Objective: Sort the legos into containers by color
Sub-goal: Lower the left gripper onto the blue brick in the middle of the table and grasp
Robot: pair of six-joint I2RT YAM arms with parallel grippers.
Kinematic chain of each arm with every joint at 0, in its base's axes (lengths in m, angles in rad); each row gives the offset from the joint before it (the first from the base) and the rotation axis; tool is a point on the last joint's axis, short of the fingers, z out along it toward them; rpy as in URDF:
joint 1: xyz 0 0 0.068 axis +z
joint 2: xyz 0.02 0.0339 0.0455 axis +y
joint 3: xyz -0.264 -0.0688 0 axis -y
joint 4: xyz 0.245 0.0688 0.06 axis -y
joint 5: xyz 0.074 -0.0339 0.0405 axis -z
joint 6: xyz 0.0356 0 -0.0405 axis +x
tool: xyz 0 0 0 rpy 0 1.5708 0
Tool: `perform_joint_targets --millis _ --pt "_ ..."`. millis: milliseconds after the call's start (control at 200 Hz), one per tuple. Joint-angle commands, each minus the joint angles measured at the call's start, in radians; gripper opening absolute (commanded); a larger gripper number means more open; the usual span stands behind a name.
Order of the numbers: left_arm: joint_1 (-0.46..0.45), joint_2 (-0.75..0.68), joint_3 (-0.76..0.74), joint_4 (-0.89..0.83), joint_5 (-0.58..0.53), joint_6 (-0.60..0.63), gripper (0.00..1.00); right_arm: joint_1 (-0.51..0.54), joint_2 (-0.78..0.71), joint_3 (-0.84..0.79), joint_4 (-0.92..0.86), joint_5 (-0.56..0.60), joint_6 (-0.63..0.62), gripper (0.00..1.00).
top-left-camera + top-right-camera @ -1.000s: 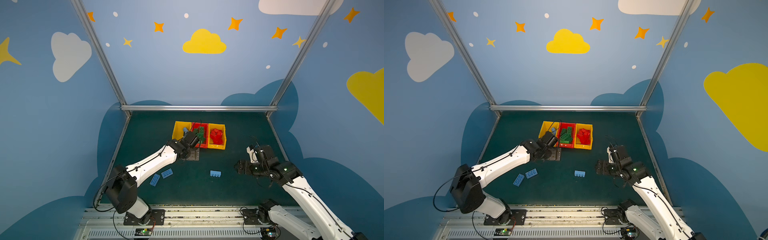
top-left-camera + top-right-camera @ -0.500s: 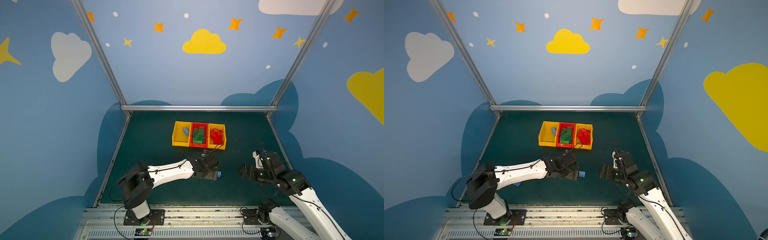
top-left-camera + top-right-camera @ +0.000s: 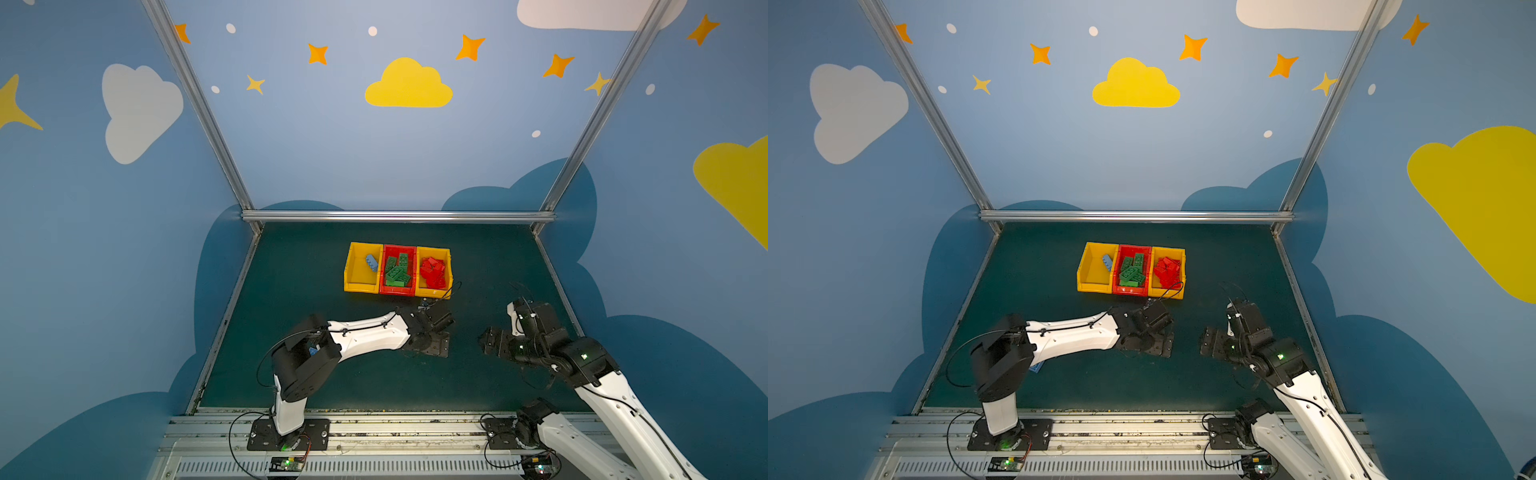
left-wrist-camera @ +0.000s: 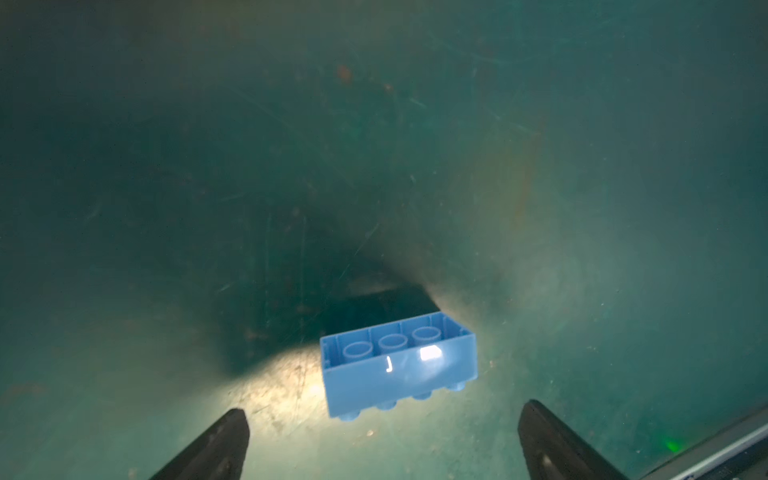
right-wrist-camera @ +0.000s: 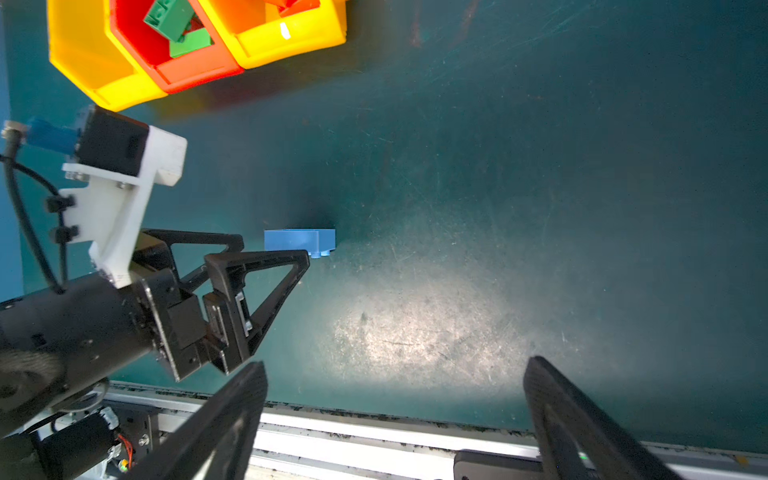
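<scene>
The blue lego (image 4: 398, 365) lies lengthwise between my open fingers, so I will move my left gripper down over it toward the mat to close on its short ends.
The containers stand in a row at mid-table: a yellow bin (image 3: 361, 287) with one blue lego (image 3: 372, 262), a red bin (image 3: 397, 291) with green legos (image 3: 397, 270), and a yellow bin (image 3: 432, 293) with red legos (image 3: 433, 272). A blue lego (image 4: 399, 365) lies on its side on the mat, also seen in the right wrist view (image 5: 299, 240). My left gripper (image 4: 384, 415) hangs open over it, fingertips just short of it on either side, and hides it in both top views (image 3: 432, 343) (image 3: 1154, 345). My right gripper (image 3: 488, 340) (image 5: 397, 363) is open and empty at the right.
Another blue lego (image 3: 1038, 367) peeks out from under the left arm's elbow near the front left. The metal rail (image 5: 374, 432) runs along the table's front edge, below the right gripper. Metal frame posts and blue walls close in the back and sides.
My left arm swung from the bins to the front middle and now covers the blue lego that showed beside it half a second ago. The right arm drew back slightly.
</scene>
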Motion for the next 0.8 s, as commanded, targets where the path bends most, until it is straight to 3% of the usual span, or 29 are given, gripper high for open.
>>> perform_joint_targets --millis 0,330,796 --pt "0.001 0.014 0.024 -0.037 0.007 0.007 1.00 -0.005 0.004 -0.004 0.003 0.031 -0.002 0.94" --pt "-0.006 0.086 0.078 -0.063 0.019 0.023 1.00 -0.019 -0.002 -0.028 0.024 0.031 0.003 0.94" --pt "-0.006 0.181 0.166 -0.165 -0.072 0.045 0.98 -0.032 0.002 -0.032 0.030 0.025 -0.004 0.94"
